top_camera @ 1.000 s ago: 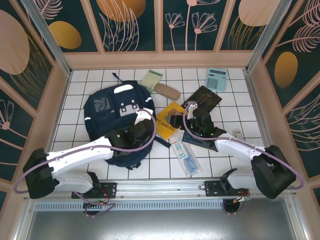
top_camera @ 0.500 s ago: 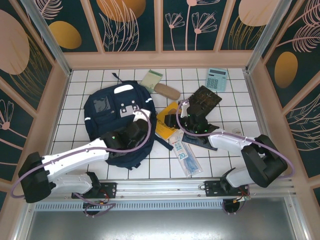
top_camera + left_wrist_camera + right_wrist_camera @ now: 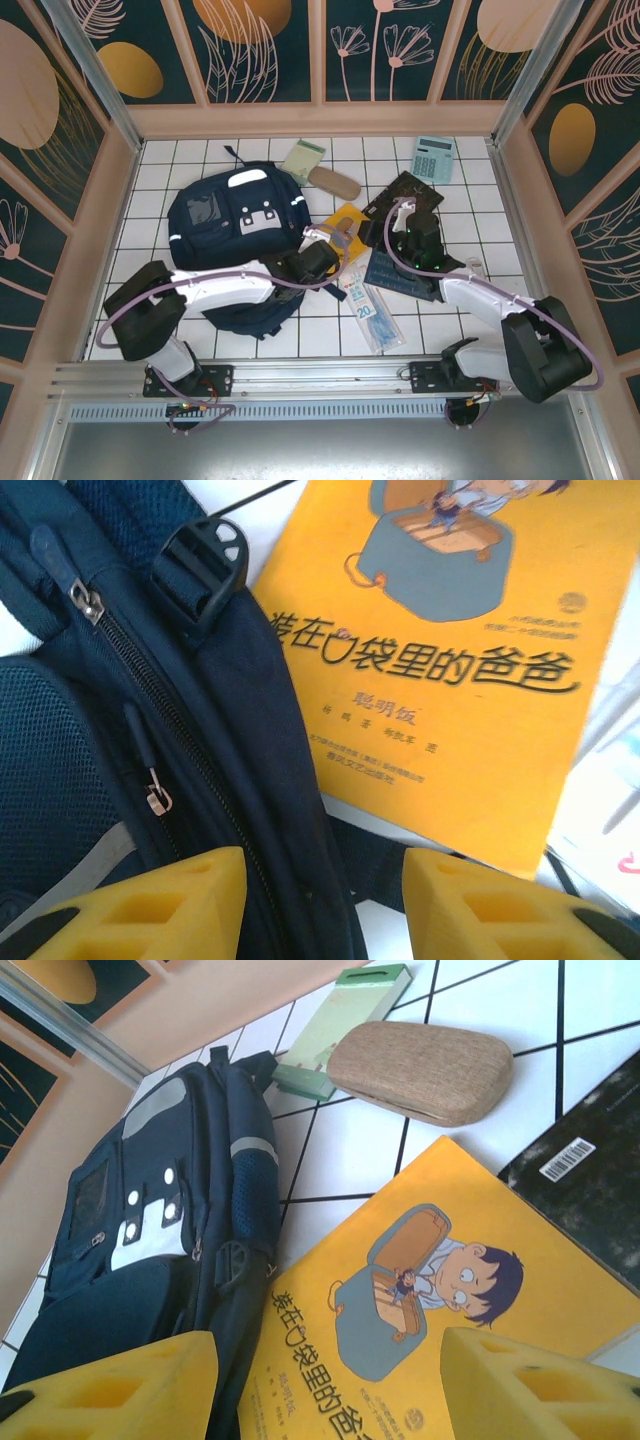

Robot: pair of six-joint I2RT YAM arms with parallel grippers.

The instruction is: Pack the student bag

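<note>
My left gripper should next lower onto the fold of fabric beside the bag's zip seam, below between its open fingers, and close.
The student bag [image 3: 232, 228] is a navy backpack lying flat at the left-centre of the table, its white patches facing up. My left gripper [image 3: 328, 256] hovers at the bag's right edge and is open. In the left wrist view its yellow fingertips [image 3: 160, 905] straddle the bag's zip seam [image 3: 190, 780] without clamping it. A yellow picture book [image 3: 342, 222] lies just right of the bag. My right gripper [image 3: 388, 232] hangs open above the book's right side. The right wrist view shows the book [image 3: 420, 1330] and the bag [image 3: 170, 1230] between wide-apart pads.
Behind the bag lie a green notebook [image 3: 302, 160] and a tan glasses case [image 3: 334, 182]. A calculator [image 3: 434, 157] sits at the back right and a dark book [image 3: 405, 195] near it. A blue booklet [image 3: 395, 272] and a clear pouch [image 3: 368, 305] lie in front.
My left gripper has opened and swung right from the bag's right side towards the yellow book. My right gripper has drawn back slightly to the right, still above the book.
</note>
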